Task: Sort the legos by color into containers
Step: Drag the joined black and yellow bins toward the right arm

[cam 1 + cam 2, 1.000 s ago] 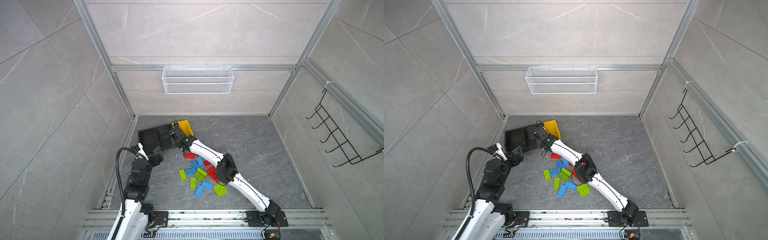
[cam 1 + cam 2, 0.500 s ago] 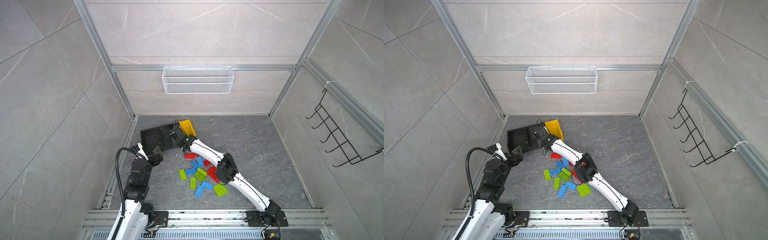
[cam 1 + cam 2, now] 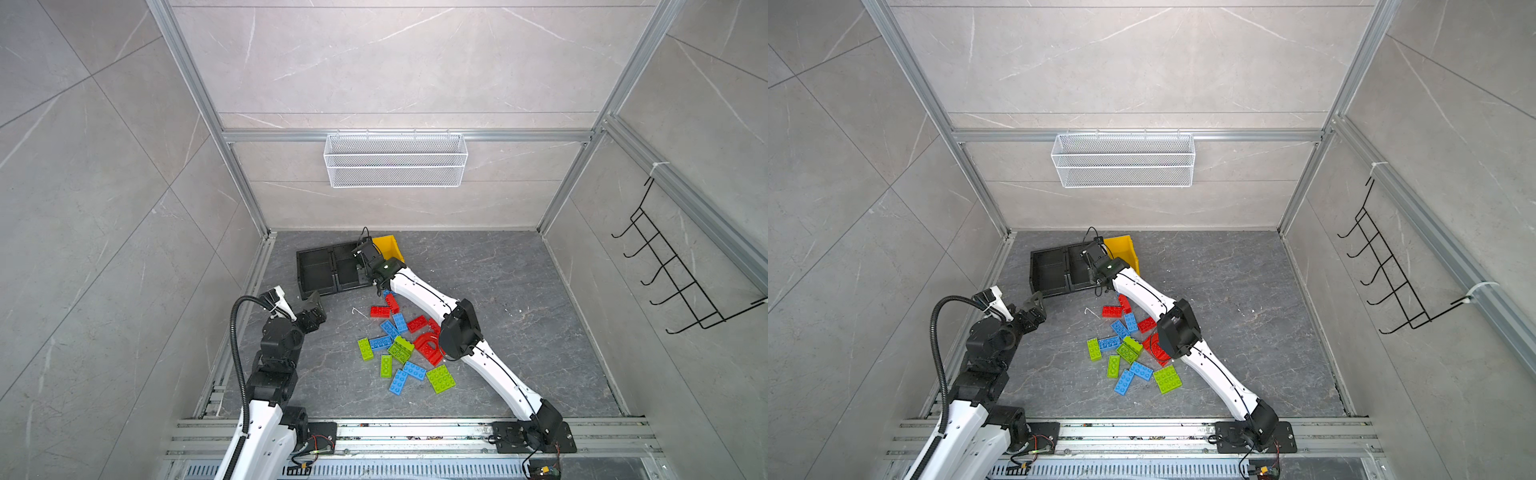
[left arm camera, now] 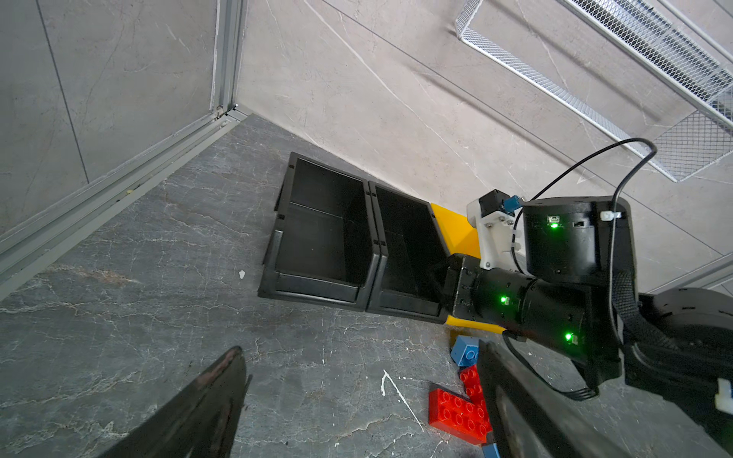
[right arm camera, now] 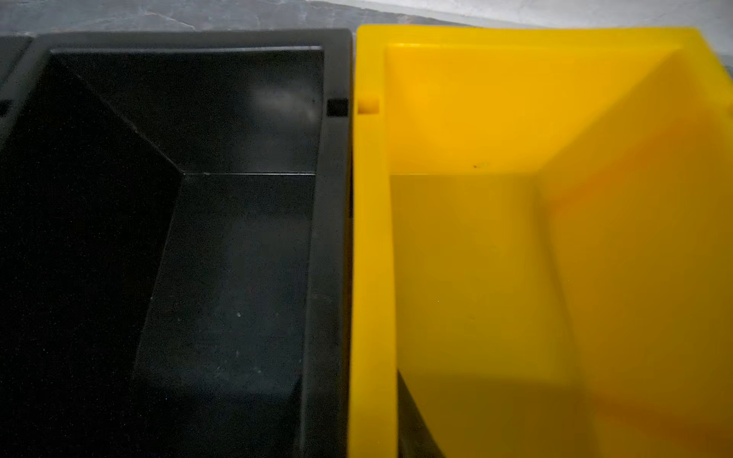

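Observation:
The bins should go toward the black rack's side, then slightly back, with my right gripper. It should release them on bare floor there, since its arm stretches over the heap.
Loose red, blue and green legos [image 3: 399, 345] [image 3: 1129, 345] lie in a heap on the floor, and none is in a bin. Two black bins [image 3: 298, 270] [image 4: 273, 246] and a yellow bin [image 3: 390, 243] [image 4: 456, 230] stand in a row at the back. My right gripper [image 3: 360, 270] [image 3: 1090, 266] [image 5: 373, 396] is shut across the yellow bin's side wall [image 5: 373, 238] where it meets a black bin's rim [image 5: 337, 198]. One finger [image 5: 412, 420] shows inside the yellow bin. My left gripper [image 3: 311, 303] [image 4: 359, 349] hangs open over bare floor, left of a red brick [image 4: 456, 414].
A blue brick [image 4: 466, 353] lies by the right arm's wrist, just in front of the bins. The right arm [image 3: 457, 332] stretches over the heap. The left side wall's rail [image 3: 249, 299] runs close behind the left arm. A wire basket [image 3: 395, 160] hangs on the back wall.
My right gripper has shut on the wall between the yellow and black bins. The row of bins has slid a little to the right with it. The left arm has not moved.

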Action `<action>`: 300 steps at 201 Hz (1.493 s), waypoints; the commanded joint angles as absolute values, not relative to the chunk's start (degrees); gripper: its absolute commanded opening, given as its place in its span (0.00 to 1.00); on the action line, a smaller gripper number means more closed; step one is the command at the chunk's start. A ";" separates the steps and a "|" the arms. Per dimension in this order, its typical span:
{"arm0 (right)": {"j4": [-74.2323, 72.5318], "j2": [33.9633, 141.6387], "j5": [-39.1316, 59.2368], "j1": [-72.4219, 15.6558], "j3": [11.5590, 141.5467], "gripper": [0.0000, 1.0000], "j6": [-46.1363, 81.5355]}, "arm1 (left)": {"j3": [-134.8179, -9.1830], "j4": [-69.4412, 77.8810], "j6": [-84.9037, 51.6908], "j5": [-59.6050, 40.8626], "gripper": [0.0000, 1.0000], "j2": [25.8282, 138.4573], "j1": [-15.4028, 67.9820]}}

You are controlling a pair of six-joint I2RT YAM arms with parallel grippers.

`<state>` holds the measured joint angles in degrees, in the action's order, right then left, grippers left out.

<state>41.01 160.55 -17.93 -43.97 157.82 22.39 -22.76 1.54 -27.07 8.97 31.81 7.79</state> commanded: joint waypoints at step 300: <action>8.61 97.44 -7.38 -11.38 62.26 0.11 12.97 | -23.93 3.25 -24.78 5.10 0.94 33.95 8.26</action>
